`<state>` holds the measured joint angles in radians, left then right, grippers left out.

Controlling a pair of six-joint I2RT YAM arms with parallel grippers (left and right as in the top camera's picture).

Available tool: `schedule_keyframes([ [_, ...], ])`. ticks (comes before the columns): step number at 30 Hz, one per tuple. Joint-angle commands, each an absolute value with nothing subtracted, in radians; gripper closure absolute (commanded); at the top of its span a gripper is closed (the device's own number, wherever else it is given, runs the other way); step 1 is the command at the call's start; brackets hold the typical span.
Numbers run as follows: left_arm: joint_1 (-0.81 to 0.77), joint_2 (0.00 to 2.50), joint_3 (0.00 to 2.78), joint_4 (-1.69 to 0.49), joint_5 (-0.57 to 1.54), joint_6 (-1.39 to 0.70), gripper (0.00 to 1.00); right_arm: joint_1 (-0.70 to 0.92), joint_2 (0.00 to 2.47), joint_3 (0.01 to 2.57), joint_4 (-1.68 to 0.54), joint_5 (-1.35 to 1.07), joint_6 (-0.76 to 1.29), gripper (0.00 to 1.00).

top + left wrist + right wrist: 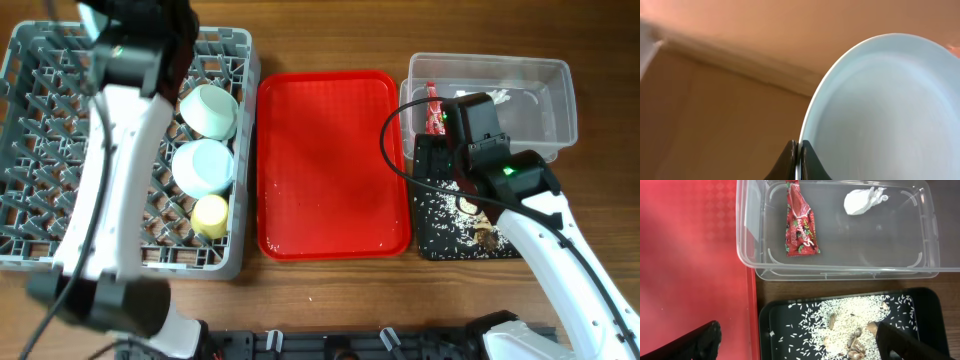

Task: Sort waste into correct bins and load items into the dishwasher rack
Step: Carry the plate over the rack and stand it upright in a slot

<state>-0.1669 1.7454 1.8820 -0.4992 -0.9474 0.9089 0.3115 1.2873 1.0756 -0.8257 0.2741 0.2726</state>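
Next, my left gripper should lower the plate into the back of the rack, beside the pale bowl, to release it, since bowl, dish and cup occupy their column.
In the left wrist view my left gripper is shut on the rim of the pale blue plate, which fills the right half of that view. From overhead the left arm is over the grey dishwasher rack; the gripper's fingers are out of view past the top edge. My right gripper is open and empty, straddling the left part of the black tray, which holds rice and beige scraps. The red wrapper and white tissue lie in the clear tub. The spoon and fork are out of view.
In the rack's right column stand a pale bowl on its side, a second pale blue round dish and the yellow cup. The flat red serving tray lies between the rack and the bins.
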Motion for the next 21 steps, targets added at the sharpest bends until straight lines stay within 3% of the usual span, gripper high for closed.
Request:
schedule_keyframes([
  [1,-0.09,1.84,1.86,-0.494,-0.846,0.939,0.96,0.309,1.286,1.081,-0.823,0.291,0.289,0.0],
  [9,0.086,1.864,1.661,-0.381,-0.65,1.003,0.96,0.309,1.286,1.081,-0.823,0.291,0.289,0.0],
  [21,0.006,1.866,1.517,-0.318,-0.591,1.003,0.92,0.309,1.286,1.081,-0.823,0.291,0.289,0.0],
])
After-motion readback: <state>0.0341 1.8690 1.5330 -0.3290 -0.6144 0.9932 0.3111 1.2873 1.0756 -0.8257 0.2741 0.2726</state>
